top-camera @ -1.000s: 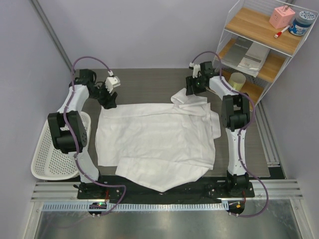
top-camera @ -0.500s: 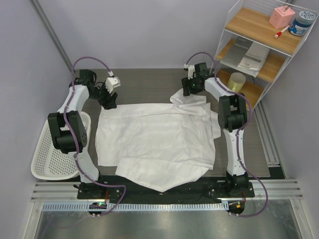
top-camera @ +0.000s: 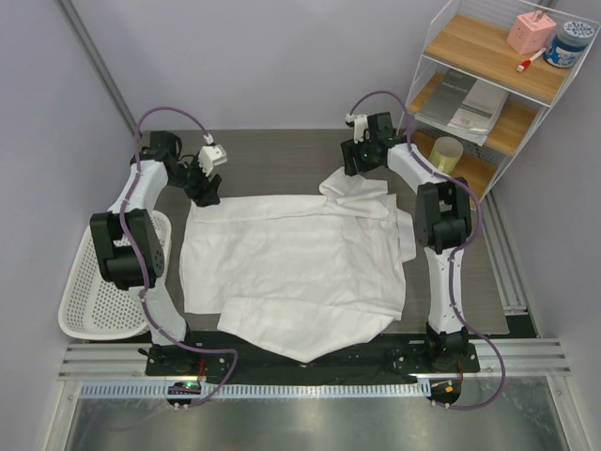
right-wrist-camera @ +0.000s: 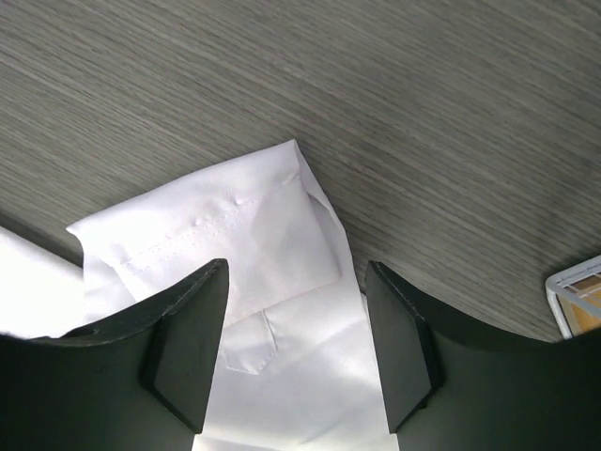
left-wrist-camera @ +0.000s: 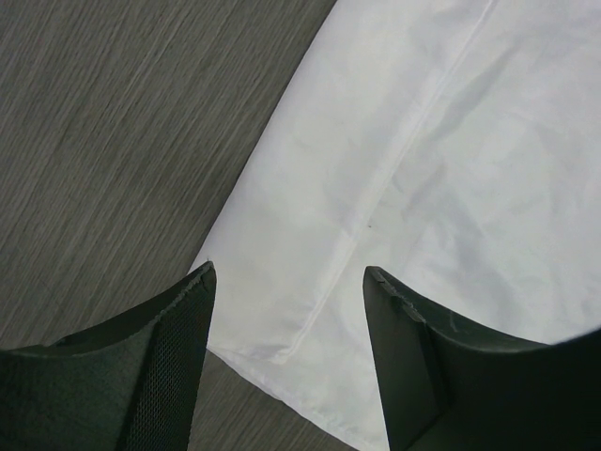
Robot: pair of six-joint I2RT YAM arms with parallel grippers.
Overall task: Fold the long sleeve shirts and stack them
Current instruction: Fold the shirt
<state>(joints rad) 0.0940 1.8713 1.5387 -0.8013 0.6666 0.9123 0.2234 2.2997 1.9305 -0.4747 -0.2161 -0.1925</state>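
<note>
I will move my right gripper down next onto the cuff cloth [right-wrist-camera: 264, 266] beside the stitching and close on it, because the stitched cuff [right-wrist-camera: 216, 244] is still untouched below my open fingers.
One long sleeve shirt [top-camera: 296, 268] lies spread across the dark table, white and wrinkled, with a sleeve cuff bunched at its far right corner [top-camera: 357, 188]. My left gripper [top-camera: 205, 188] hovers over the shirt's far left corner. In the left wrist view the gripper [left-wrist-camera: 286, 272] is open, its black fingers [left-wrist-camera: 178, 357] straddling the hem corner of the shirt [left-wrist-camera: 423, 141] with nothing pinched. My right gripper [top-camera: 362, 162] hangs over the cuff. In the right wrist view that gripper [right-wrist-camera: 296, 268] is open above the stitched cuff [right-wrist-camera: 216, 244], without touching it.
A white perforated basket [top-camera: 89, 291] sits at the table's left edge beside the left arm. At the right stands a wire shelf [top-camera: 488, 85] with flat booklets [top-camera: 470, 99], a yellow roll [top-camera: 447, 152], a pink box [top-camera: 531, 31] and a jar [top-camera: 570, 42]. The shelf's foot [right-wrist-camera: 577, 301] is close to the right gripper.
The right wrist has shifted slightly toward the back of the table, above the cuff. The left arm and the shirt have stayed put.
</note>
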